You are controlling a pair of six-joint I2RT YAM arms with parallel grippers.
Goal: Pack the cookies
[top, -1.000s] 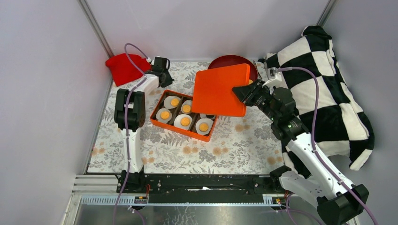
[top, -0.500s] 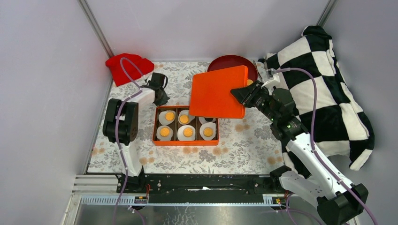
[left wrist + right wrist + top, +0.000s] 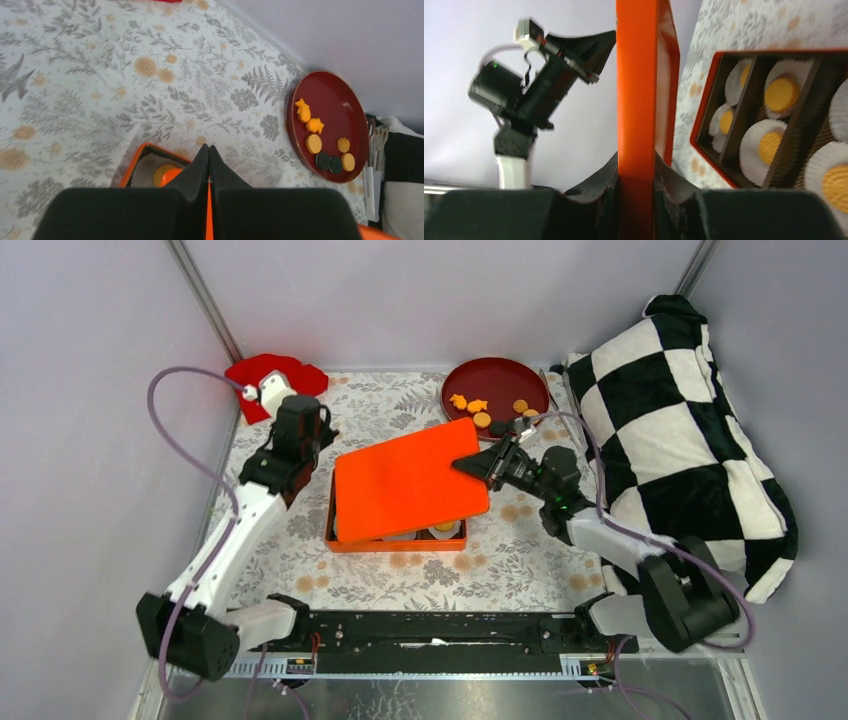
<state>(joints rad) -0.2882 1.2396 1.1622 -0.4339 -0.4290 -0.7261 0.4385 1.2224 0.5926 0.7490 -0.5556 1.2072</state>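
Observation:
The robot's right gripper will lower the tilted lid down onto the box's open rim (image 3: 465,532) next and let go of it there, because cookie sections of the box still show uncovered beneath.
An orange box (image 3: 395,541) sits mid-table with orange cookies (image 3: 781,94) in white paper cups in its compartments. My right gripper (image 3: 478,462) is shut on the right edge of the flat orange lid (image 3: 410,480), which is tilted over the box and hides most of it. In the right wrist view the lid's edge (image 3: 636,75) stands between the fingers of the gripper (image 3: 636,165). My left gripper (image 3: 318,443) is shut and empty, above the box's far left corner (image 3: 145,150). Several more cookies (image 3: 314,143), orange and black, lie on a dark red plate (image 3: 497,380).
A red cloth (image 3: 265,375) lies in the far left corner. A black-and-white checkered cushion (image 3: 680,420) fills the right side. Cutlery (image 3: 372,165) lies just right of the plate (image 3: 325,100). Grey walls close in on the floral table cover (image 3: 500,550).
The right gripper has lowered the lid down and left over the box. The left gripper first pushed the box square, then lifted off and drew back to its far left corner.

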